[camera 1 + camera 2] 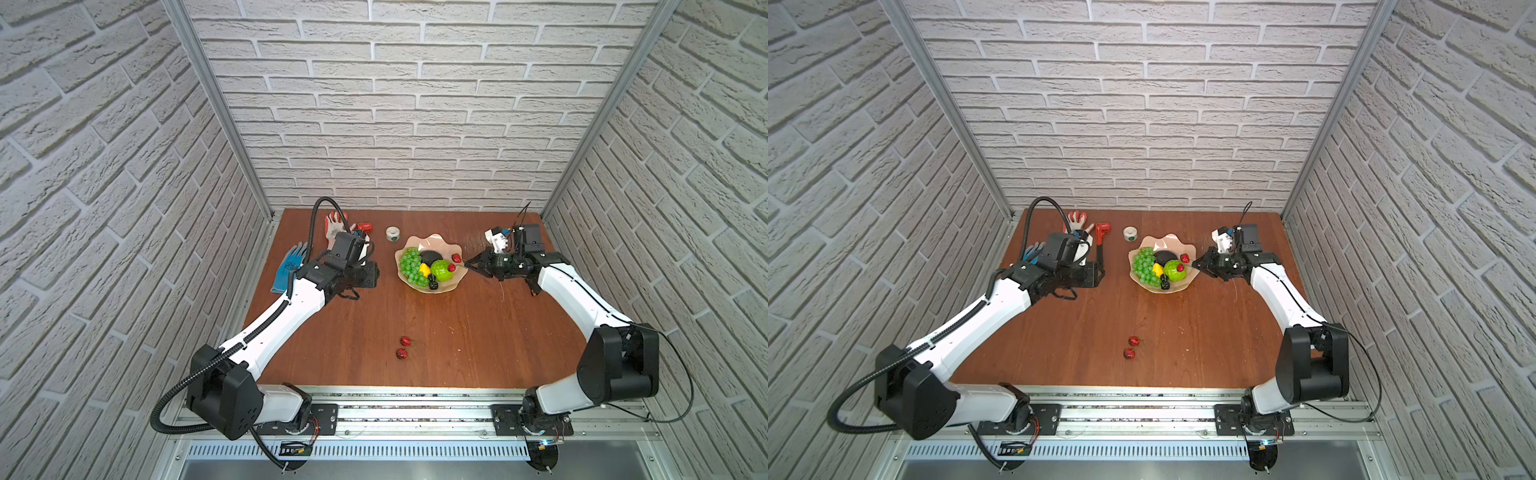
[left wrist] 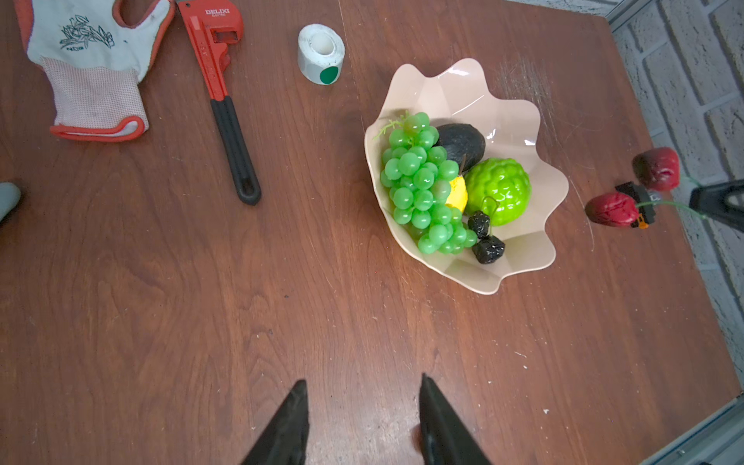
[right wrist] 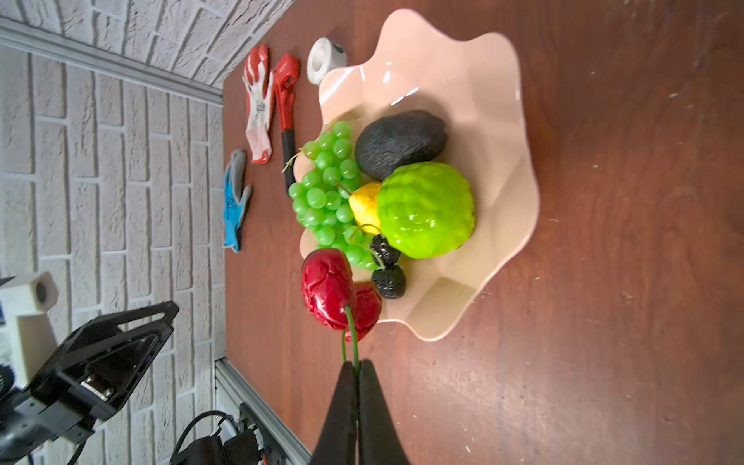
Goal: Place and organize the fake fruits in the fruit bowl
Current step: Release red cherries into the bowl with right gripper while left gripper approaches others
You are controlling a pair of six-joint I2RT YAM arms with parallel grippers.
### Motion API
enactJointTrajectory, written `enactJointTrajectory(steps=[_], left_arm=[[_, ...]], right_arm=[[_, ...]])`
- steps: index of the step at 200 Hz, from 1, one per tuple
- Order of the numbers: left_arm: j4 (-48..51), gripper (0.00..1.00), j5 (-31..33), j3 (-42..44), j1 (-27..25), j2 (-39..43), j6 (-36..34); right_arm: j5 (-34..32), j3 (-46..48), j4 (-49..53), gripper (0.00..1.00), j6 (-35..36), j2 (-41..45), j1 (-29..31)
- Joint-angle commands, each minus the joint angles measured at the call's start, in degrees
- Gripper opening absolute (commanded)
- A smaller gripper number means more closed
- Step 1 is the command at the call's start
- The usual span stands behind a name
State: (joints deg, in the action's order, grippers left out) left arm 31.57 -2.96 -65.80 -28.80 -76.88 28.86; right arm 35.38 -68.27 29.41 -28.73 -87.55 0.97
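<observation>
I will next move my right gripper down and outward to the bowl's empty patch (image 3: 482, 147) beside the avocado and let go of the green stems there.
The peach-pink fruit bowl (image 1: 428, 243) stands mid-table and holds the green grape bunch (image 1: 411, 266), blackish avocado (image 1: 430, 256), yellow lemon (image 1: 424, 270), bumpy green ball (image 1: 442, 271) and two blackberries (image 1: 433, 285). My right gripper (image 3: 357, 364) is shut on the green stems of two dark-red berries (image 3: 328, 288), which hang in the air by the bowl's right rim. Two more dark-red berries (image 1: 406, 341) (image 1: 401, 353) lie on the table toward the front. My left gripper (image 2: 362, 382) hovers open over bare wood left of the bowl, with nothing between its fingers.
A red pipe wrench (image 2: 217, 80) and a white-and-orange glove (image 2: 88, 60) lie at the back left. A blue glove (image 1: 291, 266) lies partly under the left arm. A white tape roll (image 1: 392, 233) stands just behind the bowl's left side.
</observation>
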Motion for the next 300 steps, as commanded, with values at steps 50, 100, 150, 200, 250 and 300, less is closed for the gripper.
enactJointTrajectory(steps=[50,100,150,200,250,300], left_arm=[[-0.8,0.46,0.4,0.9,0.5,0.7,-0.9],[-0.4,0.46,0.6,0.5,0.8,0.3,-0.9],[1.4,0.46,0.7,-0.1,0.8,-0.5,-1.1],[1.6,0.46,1.1,-0.5,0.9,-0.8,-0.8],[1.4,0.46,0.7,-1.2,0.9,-1.9,-0.8],[1.3,0.46,1.2,-0.4,0.9,-0.6,-0.5]], right_arm=[[-7.4,-5.0,-3.2,0.06,4.3,-6.4,0.1],[-9.6,-5.9,-6.5,0.06,5.0,-9.8,1.3],[-11.6,-9.7,-7.2,0.06,6.0,-15.9,3.4],[-13.4,-13.9,-6.3,0.06,6.9,-20.0,3.9],[-14.5,-15.4,-5.4,0.06,8.1,-21.7,4.9],[-16.8,-15.9,-3.2,0.07,9.3,-22.1,5.9]])
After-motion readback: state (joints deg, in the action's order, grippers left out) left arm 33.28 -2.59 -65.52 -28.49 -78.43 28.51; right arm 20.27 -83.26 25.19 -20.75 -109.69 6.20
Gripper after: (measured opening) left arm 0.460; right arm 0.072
